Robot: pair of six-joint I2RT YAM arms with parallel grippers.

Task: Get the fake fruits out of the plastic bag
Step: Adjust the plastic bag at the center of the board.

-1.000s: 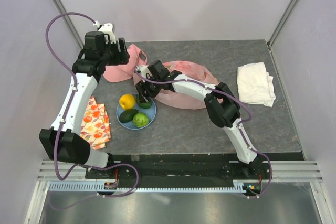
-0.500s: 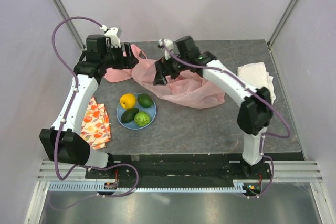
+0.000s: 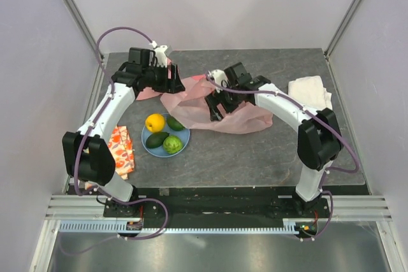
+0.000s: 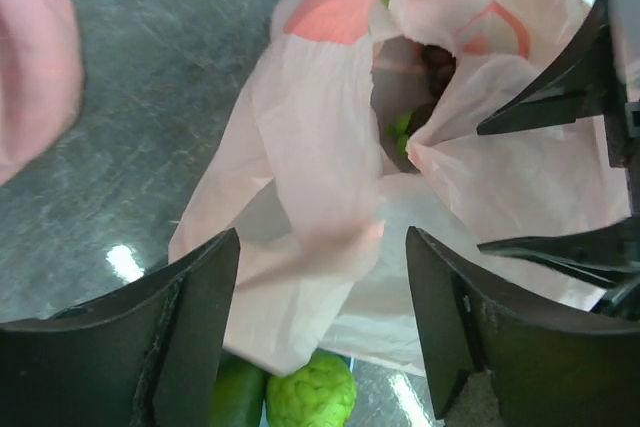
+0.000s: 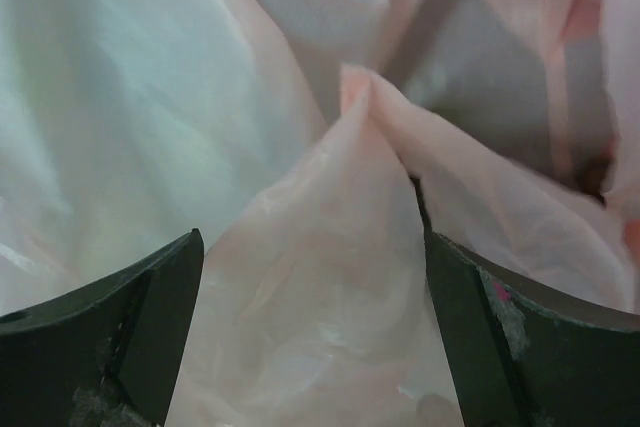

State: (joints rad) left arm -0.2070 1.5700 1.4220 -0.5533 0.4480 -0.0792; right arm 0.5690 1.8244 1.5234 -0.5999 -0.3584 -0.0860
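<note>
My right gripper will lift off the bag next and then go down into the bag's opening onto the dark purple fruit [image 5: 596,173], because only folds of the bag are between its fingers.
The pink plastic bag [image 3: 237,116] lies crumpled mid-table. My left gripper [image 3: 171,83] hangs open over its left end; the bag [image 4: 320,177] fills the gap between the jaws. The bag's mouth [image 4: 420,97] shows a dark purple fruit and something green inside. My right gripper [image 3: 213,107] is open just above the bag's middle, with folds of the bag [image 5: 320,277] between the jaws. The blue plate [image 3: 185,138] holds the yellow lemon [image 3: 154,122], two avocados [image 3: 155,140] and the green round fruit [image 3: 171,145], which also shows in the left wrist view [image 4: 312,392].
A folded white towel [image 3: 309,97] lies at the back right. An orange patterned cloth [image 3: 120,148] lies left of the plate. An opaque pink cap [image 3: 148,93] sits behind the plate, under my left arm.
My right gripper left an avocado on the plate, rose and swung back over the bag and now hangs just above it. My left gripper moved right, over the bag's left end.
</note>
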